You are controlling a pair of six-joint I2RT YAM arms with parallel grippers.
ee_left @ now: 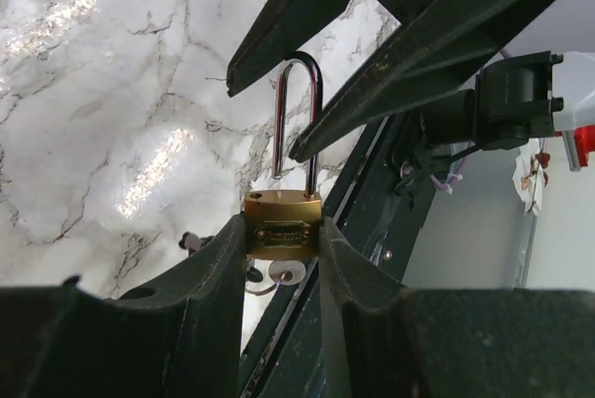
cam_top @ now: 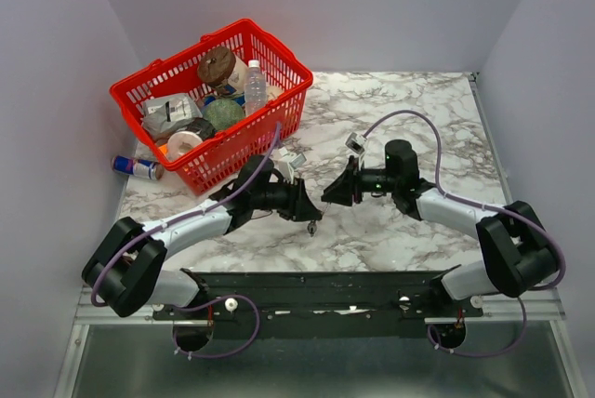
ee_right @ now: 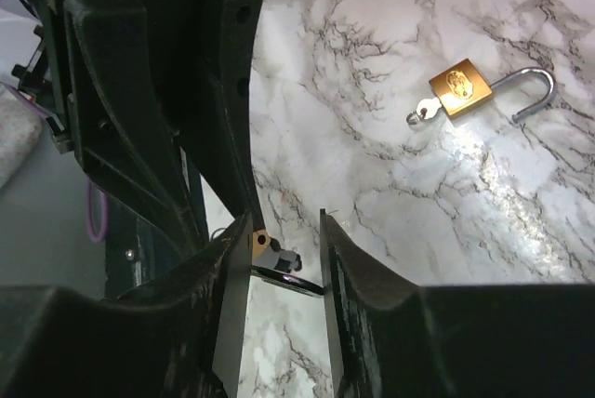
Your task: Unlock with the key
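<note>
My left gripper carries the padlock outward and down to the bare marble [cam_top: 314, 180] beside the second padlock next to release it, since the padlock's shackle already stands open.
A small brass padlock [ee_left: 283, 223] is clamped by its body between the fingers of my left gripper [ee_left: 284, 231], silver shackle [ee_left: 312, 91] upward. The shackle's left leg ends above the body, out of its hole. The key [ee_left: 284, 272] sticks out under the padlock, with a ring and small dark parts [cam_top: 312, 228] beside it, and hangs below the grippers. My right gripper [ee_left: 263, 117] comes in from above, one finger on each side of the shackle. In the right wrist view the shackle [ee_right: 288, 279] sits in the gap of the right gripper [ee_right: 285, 221], between the two open fingers.
A second brass padlock [ee_right: 460, 89] lies on the marble table [cam_top: 390, 100], its shackle swung open and a key in it. A red basket [cam_top: 279, 54] of groceries stands at the back left, with a can [cam_top: 137, 167] lying next to it.
</note>
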